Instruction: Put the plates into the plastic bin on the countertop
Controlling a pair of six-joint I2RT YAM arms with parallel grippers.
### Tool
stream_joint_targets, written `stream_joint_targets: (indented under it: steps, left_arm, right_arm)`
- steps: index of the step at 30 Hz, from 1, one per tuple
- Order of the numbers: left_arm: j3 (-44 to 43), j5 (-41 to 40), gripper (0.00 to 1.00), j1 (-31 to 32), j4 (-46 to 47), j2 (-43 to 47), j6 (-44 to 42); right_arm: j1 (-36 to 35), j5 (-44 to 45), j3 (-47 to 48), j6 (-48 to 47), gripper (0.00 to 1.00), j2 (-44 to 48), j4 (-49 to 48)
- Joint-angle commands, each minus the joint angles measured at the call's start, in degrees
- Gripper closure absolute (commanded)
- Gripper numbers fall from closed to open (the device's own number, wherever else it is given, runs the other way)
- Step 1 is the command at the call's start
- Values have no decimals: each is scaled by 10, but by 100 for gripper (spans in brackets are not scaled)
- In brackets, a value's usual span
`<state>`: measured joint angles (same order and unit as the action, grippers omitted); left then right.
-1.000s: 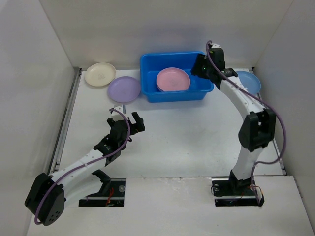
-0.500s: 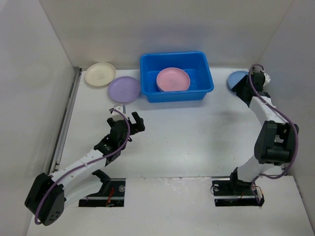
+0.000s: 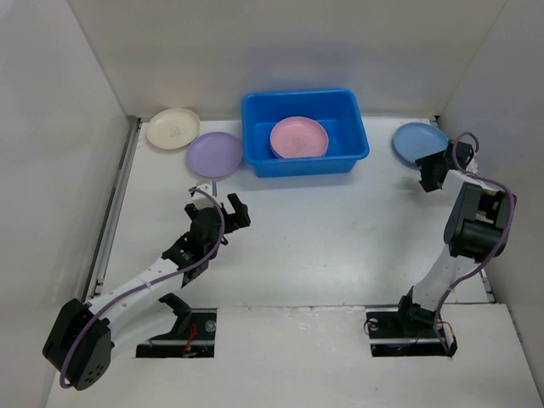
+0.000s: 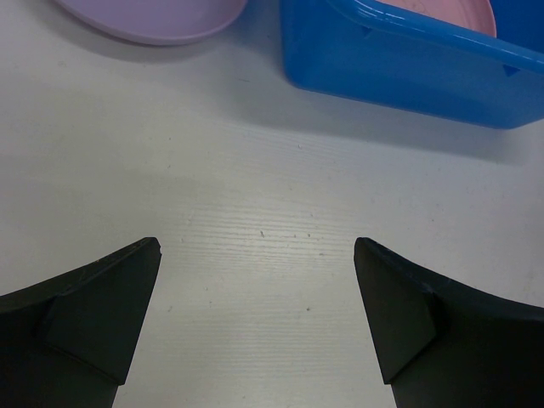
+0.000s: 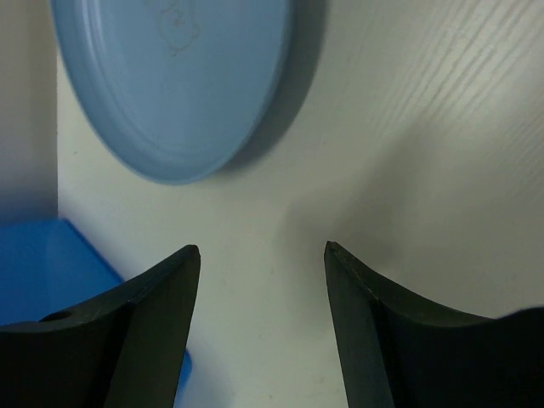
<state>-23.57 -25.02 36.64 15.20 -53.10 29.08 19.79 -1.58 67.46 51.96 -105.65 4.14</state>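
My right gripper should first go down and slightly outward, so that it straddles the near rim of the light blue plate.
The blue plastic bin [image 3: 306, 167] stands at the back middle of the white countertop [image 3: 323, 238] with a pink plate [image 3: 298, 137] inside. Left of it lie a cream plate [image 3: 172, 128] and a lavender plate [image 3: 214, 154]. A light blue plate [image 3: 420, 142] lies to the bin's right. My right gripper [image 3: 429, 170] hovers open just in front of that plate [image 5: 174, 76], empty [image 5: 262, 248]. My left gripper [image 3: 217, 204] is wide open over bare surface [image 4: 257, 244], short of the lavender plate [image 4: 153, 13] and the bin [image 4: 408, 59].
White walls close in the surface on three sides. A metal rail [image 3: 110, 212] runs along the left edge. The right arm's elbow [image 3: 480, 221] is folded close to the right wall.
The right arm swung from above the bin's right end out to the right and drew back to the near edge of the light blue plate. The left arm stayed still.
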Motion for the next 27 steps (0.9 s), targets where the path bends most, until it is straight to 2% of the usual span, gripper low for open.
stream_joint_targets:
  steps: [1, 11, 20, 27]
  left_arm:
    - [0, 1, 0, -2, 25, 7, 6]
    - [1, 1, 0, -3, 25, 7, 7]
    - [0, 5, 0, -5, 25, 6, 7]
    - [2, 6, 0, -7, 25, 12, 10]
  right_arm:
    - [13, -46, 24, 80, 35, -32, -51]
    - [17, -69, 61, 154, 35, -92, -113]
    - [22, -60, 86, 189, 36, -119, -109]
    - [21, -54, 95, 226, 41, -144, -110]
